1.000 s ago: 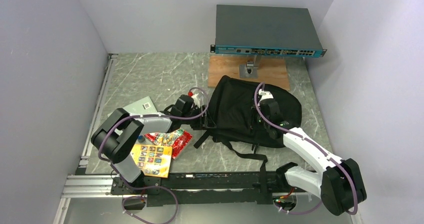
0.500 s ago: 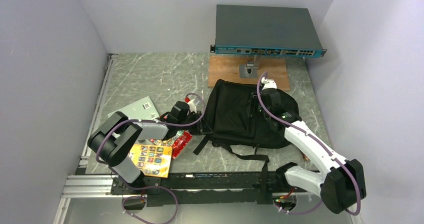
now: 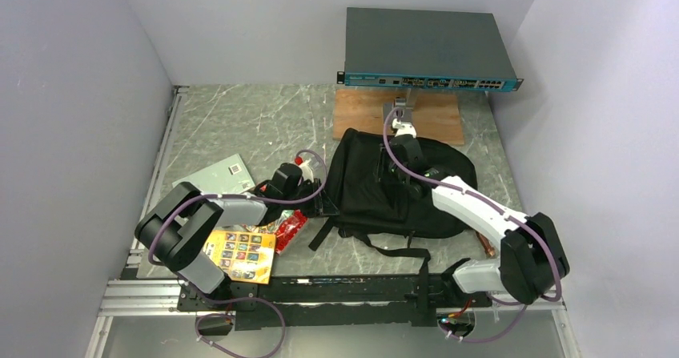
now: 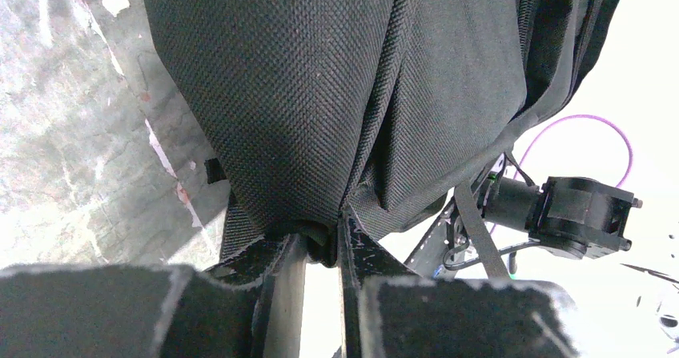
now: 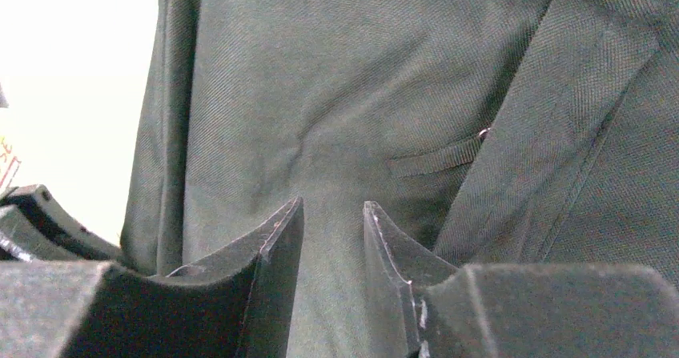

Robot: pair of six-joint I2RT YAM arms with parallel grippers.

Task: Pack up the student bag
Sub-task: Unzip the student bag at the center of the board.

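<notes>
I need to move my right gripper to the right in the wrist view first to get the metal zipper pull [image 5: 483, 134] at the strip's edge, because the pull is outside my fingers.
The student bag [image 3: 370, 188] is a large black backpack lying flat in the middle of the table, its straps [image 3: 400, 248] trailing toward the near edge. My left gripper [image 3: 327, 203] is at the bag's left edge. In the left wrist view it [image 4: 322, 242] is shut on a bunched fold of the bag's fabric [image 4: 320, 118]. My right gripper [image 3: 391, 168] hovers over the bag's upper middle. The right wrist view shows it [image 5: 332, 218] open, fingers apart just above the bag's smooth panel [image 5: 336, 94], nothing between them.
A grey rack-mount box with a teal front [image 3: 428, 52] stands on a wooden board [image 3: 360, 114] at the back. Left of the bag lie a grey flat pack [image 3: 214, 175], a red snack packet [image 3: 291, 227] and a yellow picture card [image 3: 244, 255]. Walls close both sides.
My left gripper has closed on the bag's left edge. My right arm has swung from the bag's right side to its upper middle and its jaws have come apart.
</notes>
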